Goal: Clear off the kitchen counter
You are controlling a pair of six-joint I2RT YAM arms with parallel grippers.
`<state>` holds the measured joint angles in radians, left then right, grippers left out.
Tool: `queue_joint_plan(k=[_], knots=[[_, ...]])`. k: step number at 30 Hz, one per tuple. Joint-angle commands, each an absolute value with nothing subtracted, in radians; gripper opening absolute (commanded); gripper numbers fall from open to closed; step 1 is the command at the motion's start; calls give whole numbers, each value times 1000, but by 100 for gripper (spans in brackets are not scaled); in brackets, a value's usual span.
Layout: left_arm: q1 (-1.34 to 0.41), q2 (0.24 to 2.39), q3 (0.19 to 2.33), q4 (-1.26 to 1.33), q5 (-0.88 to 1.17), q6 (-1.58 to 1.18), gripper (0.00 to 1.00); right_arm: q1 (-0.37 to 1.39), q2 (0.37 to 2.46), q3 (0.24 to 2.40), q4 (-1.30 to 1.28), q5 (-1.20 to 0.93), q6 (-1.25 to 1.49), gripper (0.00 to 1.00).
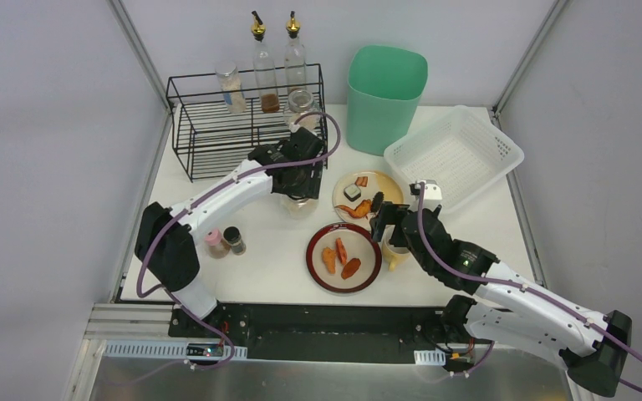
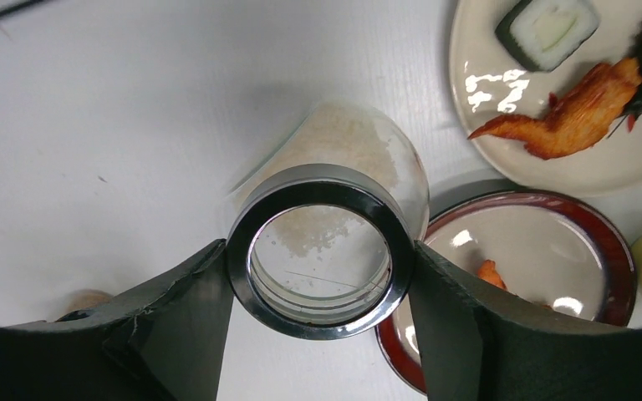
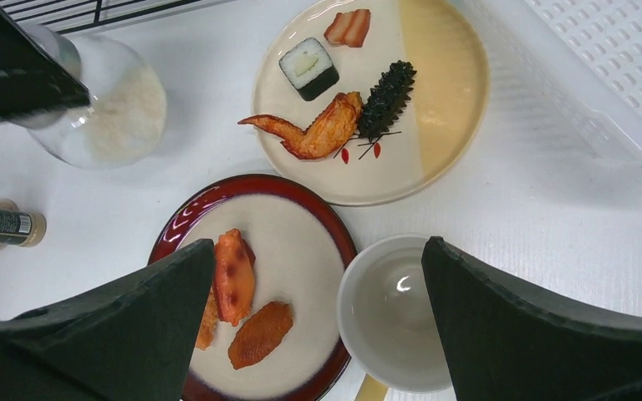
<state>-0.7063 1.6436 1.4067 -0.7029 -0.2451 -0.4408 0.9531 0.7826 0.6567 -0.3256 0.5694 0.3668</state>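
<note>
My left gripper raises my jar outward over the spot on the wire rack beside its front jar point(image 1: 262, 123) next, then lowers and releases it, since that spot is free.
The white kitchen counter point(image 1: 267, 276) holds dishes and jars. My left gripper point(image 1: 298, 185) is shut on the chrome-rimmed neck of a glass jar point(image 2: 318, 251) with white grains in it. The jar leans, low over the counter beside the cream plate; it also shows in the right wrist view point(image 3: 109, 109). My right gripper point(image 3: 318, 251) is open and empty. It hovers above a white cup point(image 3: 393, 309) with a yellow handle and the edge of a red-rimmed plate point(image 3: 301, 242) with fried pieces. In the top view this gripper point(image 1: 384, 221) is at the right of the two plates.
A cream plate point(image 1: 387, 185) with sushi and a wing lies behind the red-rimmed plate point(image 1: 366, 274). Two small shakers point(image 1: 226, 241) stand at the left. A black wire rack point(image 1: 217, 138) with bottles, a green bin point(image 1: 384, 96) and a white mesh basket point(image 1: 456, 154) line the back.
</note>
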Motion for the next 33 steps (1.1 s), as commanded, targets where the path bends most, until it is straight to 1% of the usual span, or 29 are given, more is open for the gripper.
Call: queue_joint_plan(k=[1, 7, 13, 16, 20, 33], knots=[[-709, 1562, 1560, -755, -350, -381, 0, 949, 777, 655, -290, 565, 383, 99], [-694, 1564, 1726, -828, -399, -319, 0, 950, 781, 656, -288, 555, 384, 99], [-643, 1599, 1903, -888, -391, -267, 0, 949, 784, 654, -286, 547, 386, 99], [-608, 1633, 1992, -920, -387, -245, 0, 949, 788, 652, -280, 536, 389, 99], [-540, 1676, 2091, -938, -327, -237, 0, 949, 798, 651, -276, 530, 391, 99], [-378, 1899, 2387, -996, -251, -248, 0, 949, 801, 649, -274, 518, 392, 99]])
